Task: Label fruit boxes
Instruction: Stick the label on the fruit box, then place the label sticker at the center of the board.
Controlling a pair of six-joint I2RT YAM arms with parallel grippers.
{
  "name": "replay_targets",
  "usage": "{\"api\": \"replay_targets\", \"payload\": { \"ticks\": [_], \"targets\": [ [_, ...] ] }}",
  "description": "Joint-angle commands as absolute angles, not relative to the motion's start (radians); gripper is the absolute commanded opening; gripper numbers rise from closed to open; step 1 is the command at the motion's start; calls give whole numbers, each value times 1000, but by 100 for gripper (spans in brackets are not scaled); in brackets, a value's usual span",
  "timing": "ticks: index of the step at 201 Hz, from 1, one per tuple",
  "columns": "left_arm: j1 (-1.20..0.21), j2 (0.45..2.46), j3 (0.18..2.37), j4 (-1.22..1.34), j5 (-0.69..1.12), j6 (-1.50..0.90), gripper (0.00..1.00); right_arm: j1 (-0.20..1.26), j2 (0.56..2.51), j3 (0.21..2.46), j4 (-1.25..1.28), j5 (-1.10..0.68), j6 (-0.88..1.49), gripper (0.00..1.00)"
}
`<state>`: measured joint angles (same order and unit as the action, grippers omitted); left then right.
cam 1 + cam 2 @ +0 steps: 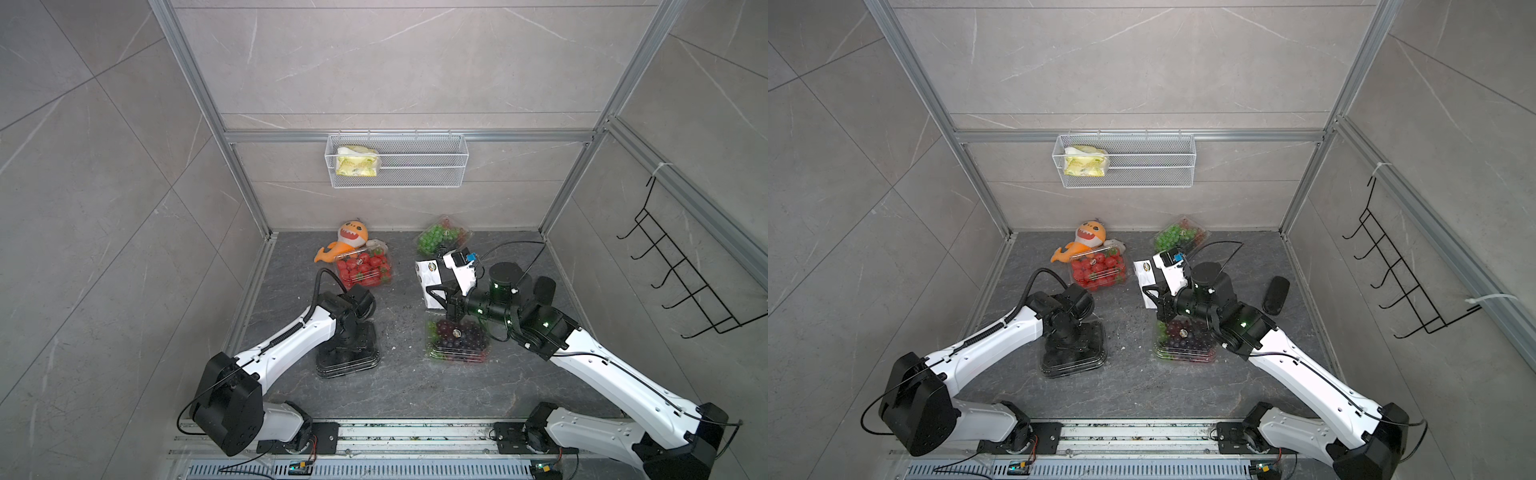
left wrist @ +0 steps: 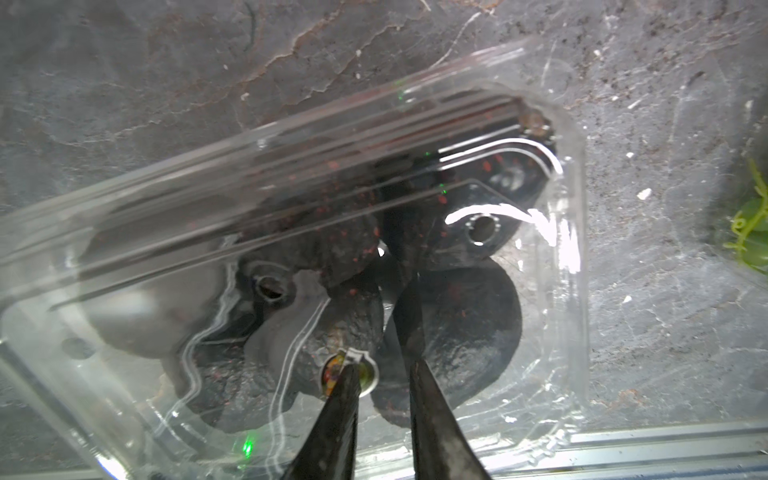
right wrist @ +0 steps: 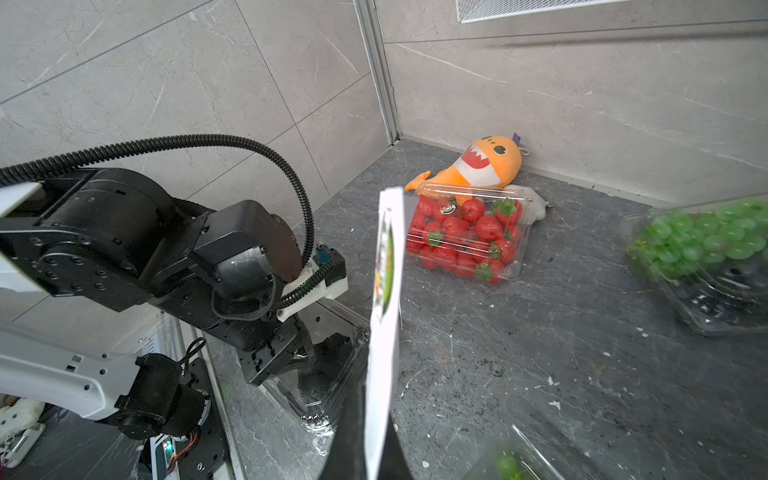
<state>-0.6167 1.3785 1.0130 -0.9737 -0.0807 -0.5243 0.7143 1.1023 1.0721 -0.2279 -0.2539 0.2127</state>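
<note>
The dark-fruit box's lid has its sticker, so next my right gripper needs to lower to the open floor between the grape boxes and release the white sticker sheet (image 1: 428, 282).
Four fruit boxes sit on the dark floor: strawberries (image 1: 365, 268) (image 3: 465, 232), green grapes (image 1: 440, 237) (image 3: 706, 249), purple grapes (image 1: 457, 338) and dark fruits (image 1: 347, 357) (image 2: 291, 187). My left gripper (image 2: 383, 365) points down onto the dark-fruit box's lid, its jaws a little apart with nothing between them. A round sticker (image 2: 368, 374) lies on the lid at one fingertip. My right gripper (image 1: 440, 297) (image 3: 376, 407) is shut on the white sticker sheet (image 1: 428, 282) (image 3: 386, 270), held upright above the floor between the boxes.
An orange plush toy (image 1: 351, 239) leans behind the strawberry box at the back wall. A white wire basket (image 1: 395, 160) with a yellow packet hangs on the back wall. A black hook rack (image 1: 681, 274) hangs on the right wall. A black oblong object (image 1: 1276, 295) lies behind my right arm.
</note>
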Motion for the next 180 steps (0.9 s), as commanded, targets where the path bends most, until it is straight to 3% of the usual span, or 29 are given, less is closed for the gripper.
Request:
{"api": "replay_targets", "payload": {
  "ticks": [1, 51, 73, 102, 114, 122, 130, 140, 158, 170, 180],
  "targets": [
    [-600, 1383, 988, -1050, -151, -530, 26, 721, 1094, 1061, -208, -256, 212, 0],
    [-599, 1338, 1021, -1054, -183, -536, 27, 719, 1091, 1060, -209, -234, 212, 0],
    [-570, 1266, 1056, -1011, -171, -532, 30, 719, 1099, 1063, -226, -138, 226, 0],
    [-427, 1196, 1074, -939, -124, -510, 41, 679, 1146, 1084, -290, -16, 252, 0],
    [-363, 1182, 1079, -923, -126, -494, 53, 638, 1183, 1090, -308, 9, 271, 0],
    [-322, 1176, 1081, -910, -126, -479, 55, 600, 1212, 1090, -317, 15, 294, 0],
    [-280, 1174, 1086, -893, -121, -463, 56, 554, 1242, 1085, -311, -9, 311, 0],
    [-232, 1173, 1091, -872, -119, -450, 64, 504, 1282, 1079, -290, -41, 332, 0],
    [-161, 1179, 1093, -822, -88, -440, 65, 423, 1368, 1065, -218, -146, 390, 0],
    [-135, 1189, 1090, -793, -86, -447, 77, 383, 1434, 1061, -151, -205, 430, 0],
    [-115, 1203, 1088, -773, -85, -447, 79, 349, 1499, 1073, -131, -220, 470, 0]
  ]
}}
